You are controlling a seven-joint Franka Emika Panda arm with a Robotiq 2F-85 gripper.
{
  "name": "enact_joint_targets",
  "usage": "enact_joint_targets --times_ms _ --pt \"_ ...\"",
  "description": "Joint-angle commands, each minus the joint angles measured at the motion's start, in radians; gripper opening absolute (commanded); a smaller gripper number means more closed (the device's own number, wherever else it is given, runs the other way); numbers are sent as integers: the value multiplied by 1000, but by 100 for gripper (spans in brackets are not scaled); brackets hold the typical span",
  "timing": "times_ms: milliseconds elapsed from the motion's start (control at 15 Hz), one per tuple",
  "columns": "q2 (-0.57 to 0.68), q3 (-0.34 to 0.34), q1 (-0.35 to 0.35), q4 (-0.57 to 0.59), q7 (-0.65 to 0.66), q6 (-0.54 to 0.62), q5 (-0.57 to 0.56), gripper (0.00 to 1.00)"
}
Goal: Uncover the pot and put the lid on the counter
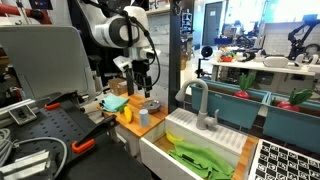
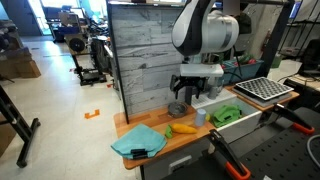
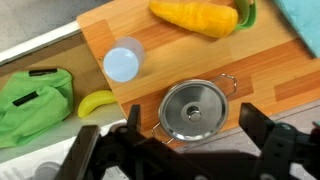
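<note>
Next, my gripper moves down toward the pot and brings its spread fingers together around the lid's small knob point(image 3: 194, 112), which sits below my open gripper.
The small silvery pot point(image 3: 226, 88) stands on the tan wooden counter point(image 3: 120, 30) with its round grey lid point(image 3: 195, 108) on it; the lid has a small knob in the middle. My gripper point(image 3: 175, 148) is open and empty. It hangs a little above the pot, its two dark fingers spread wider than the lid. In both exterior views the gripper point(image 1: 143, 88) point(image 2: 188, 92) is above the pot point(image 1: 152, 104) point(image 2: 178, 108), near the counter's point(image 1: 133, 128) point(image 2: 160, 142) back edge.
A blue-grey cup point(image 3: 124, 62) point(image 1: 144, 117) point(image 2: 201, 116) stands next to the pot. A yellow vegetable point(image 3: 195, 17) point(image 2: 182, 128) and a teal cloth point(image 2: 138, 142) point(image 1: 115, 102) lie further along. The white sink point(image 1: 175, 135) beside the counter holds a green cloth point(image 3: 35, 100) point(image 1: 200, 157).
</note>
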Motion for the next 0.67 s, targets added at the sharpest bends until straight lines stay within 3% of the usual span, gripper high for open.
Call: enact_joint_targets --times_ms 0,600 --pt "113 1 1 153 -3 -74 30 100" --pt "257 -12 10 352 27 -166 51 100"
